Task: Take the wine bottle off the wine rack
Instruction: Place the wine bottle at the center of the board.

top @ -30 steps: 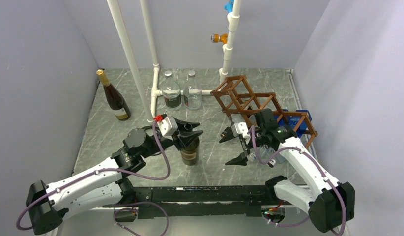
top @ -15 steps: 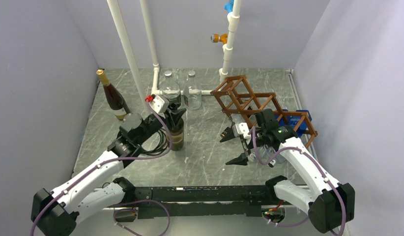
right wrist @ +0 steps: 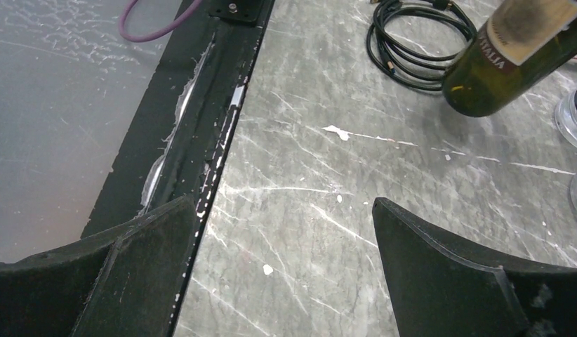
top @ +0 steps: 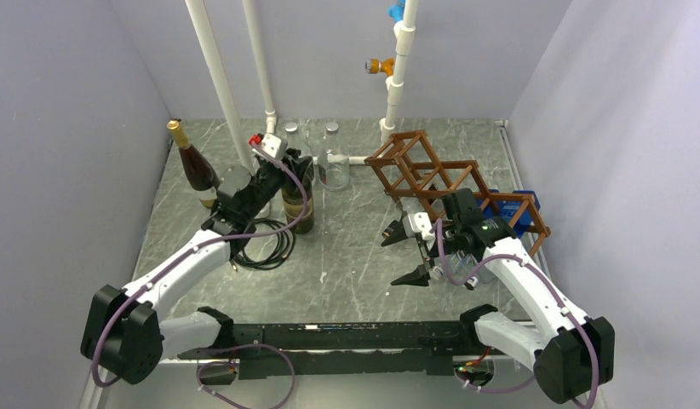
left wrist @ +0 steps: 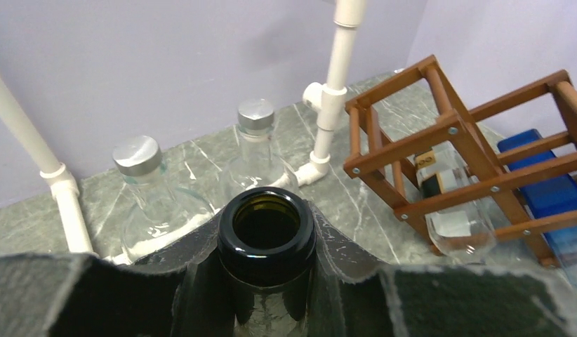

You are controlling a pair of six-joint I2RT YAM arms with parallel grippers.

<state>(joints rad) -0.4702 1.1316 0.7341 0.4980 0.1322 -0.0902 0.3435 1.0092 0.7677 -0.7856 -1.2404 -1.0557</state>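
Observation:
The bottle comes outward and down in my left gripper next, slightly left in the top view, onto the table in front of the clear glass jars.
My left gripper (top: 294, 164) is shut on the neck of a dark green wine bottle (top: 299, 209), which is upright at the back left of centre. In the left wrist view the open bottle mouth (left wrist: 267, 225) sits between my fingers (left wrist: 342, 246). The bottle's labelled lower body shows in the right wrist view (right wrist: 510, 53). The reddish-brown wooden wine rack (top: 432, 175) stands at the back right, apart from the bottle; a clear bottle (left wrist: 454, 210) lies in one cell of the rack (left wrist: 447, 130). My right gripper (top: 399, 256) is open and empty over the table in front of the rack (right wrist: 282, 210).
A gold-capped wine bottle (top: 193, 170) stands at the back left. Two clear glass jars (top: 334, 166) (left wrist: 149, 203) stand by the white pipes (top: 266, 153), just behind the held bottle. A black cable coil (top: 261, 251) lies near the left arm. A blue box (top: 521, 209) sits behind the rack.
My left arm has carried the dark bottle from the front centre back and to the left, close to the jars. The right arm has not moved.

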